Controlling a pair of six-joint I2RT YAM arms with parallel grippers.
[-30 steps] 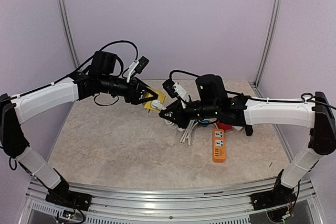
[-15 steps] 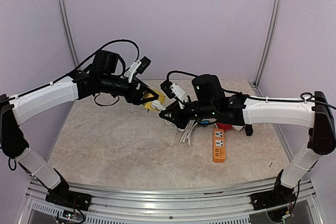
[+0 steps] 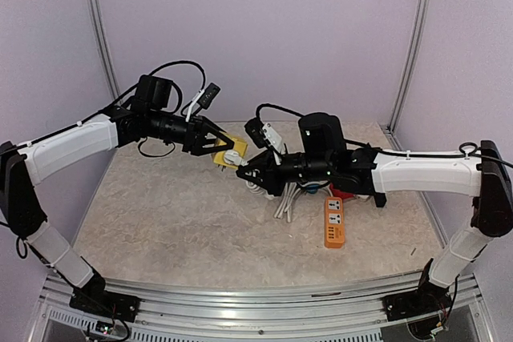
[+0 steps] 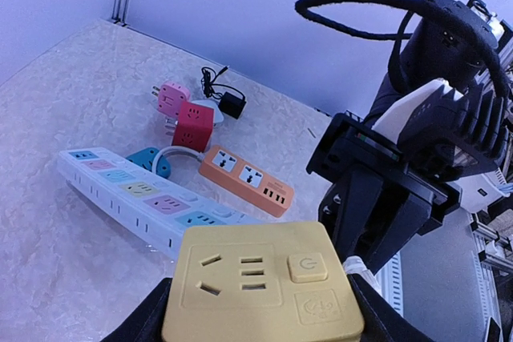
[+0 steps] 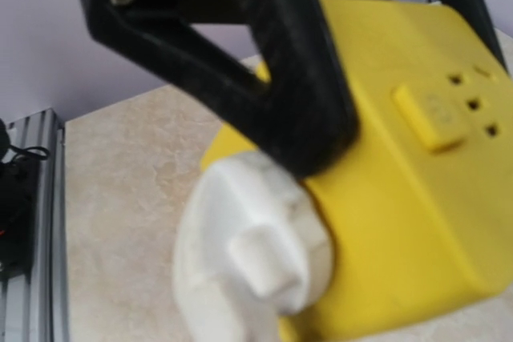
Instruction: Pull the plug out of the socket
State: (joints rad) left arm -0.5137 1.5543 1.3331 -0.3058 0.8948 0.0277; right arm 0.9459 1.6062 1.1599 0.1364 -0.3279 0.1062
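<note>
My right gripper should pull away from the socket. It then needs to go down and let go of the plug on the tabletop next to the white cords, where it is clear.
The yellow socket [image 4: 256,286] is a flat cube held above the table at the middle. My left gripper [image 3: 210,146] is shut on it, a black finger [image 4: 144,322] on each side. The white plug [image 5: 256,254] sits against the side of the socket [image 5: 401,182]; whether its pins are still inside is hidden. My right gripper [image 3: 245,169] comes from the right and is shut on the plug [image 3: 233,158]. In the left wrist view its black fingers [image 4: 377,214] stand just behind the socket, above the plug [image 4: 357,266].
On the table under and right of the grippers lie a long white power strip [image 4: 136,198], an orange power strip [image 3: 334,223], a red cube socket [image 4: 192,122], a pink one [image 4: 171,98], a blue plug [image 4: 152,159] and a black adapter [image 4: 232,104].
Both grippers have shifted a little to the left together, carrying the socket and plug. The plug still sits against the socket.
</note>
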